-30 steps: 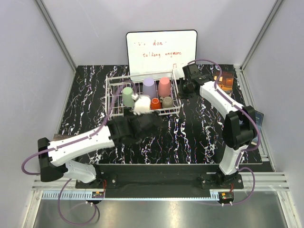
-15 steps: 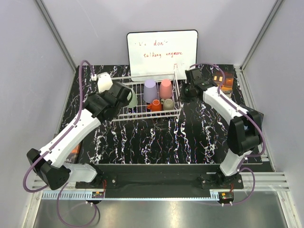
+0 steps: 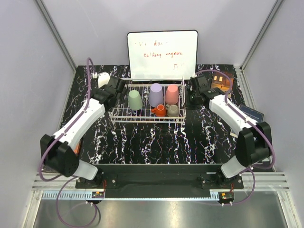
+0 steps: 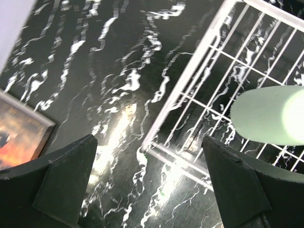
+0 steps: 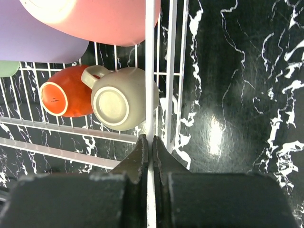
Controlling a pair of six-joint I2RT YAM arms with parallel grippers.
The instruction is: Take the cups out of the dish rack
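My left gripper is open, and its fingers are at an angle to the rack's end bar (image 4: pixel 167 108) beside the green cup (image 4: pixel 270 116), so next it should turn and go down onto that bar.
The white wire dish rack (image 3: pixel 147 119) stands mid-table and holds upside-down cups: pale green (image 3: pixel 135 99), lavender (image 3: pixel 156 94), pink (image 3: pixel 172 94), a short orange one (image 3: pixel 160 110) and a beige-grey one (image 3: pixel 173 110). My right gripper (image 3: pixel 190 97) is at the rack's right end. In the right wrist view that gripper (image 5: pixel 152 140) is shut on the rack's white rail (image 5: pixel 150 71), beside the beige-grey cup (image 5: pixel 118 102) and the orange cup (image 5: pixel 64 97). My left gripper (image 3: pixel 119 90) hangs open above the rack's left corner (image 4: pixel 190 80), holding nothing, with the green cup (image 4: pixel 270 116) to its right.
A whiteboard (image 3: pixel 161 54) with red writing leans against the back wall behind the rack. A book with a picture cover (image 3: pixel 221 80) lies at the back right, a dark book (image 3: pixel 251 114) lies by the right arm, and another book (image 4: pixel 19 133) lies left of the rack.
The left arm swung from the rack's front to its left end, gripper still open. The right gripper closed on the rack's rail. The rack shifted right and nearer.
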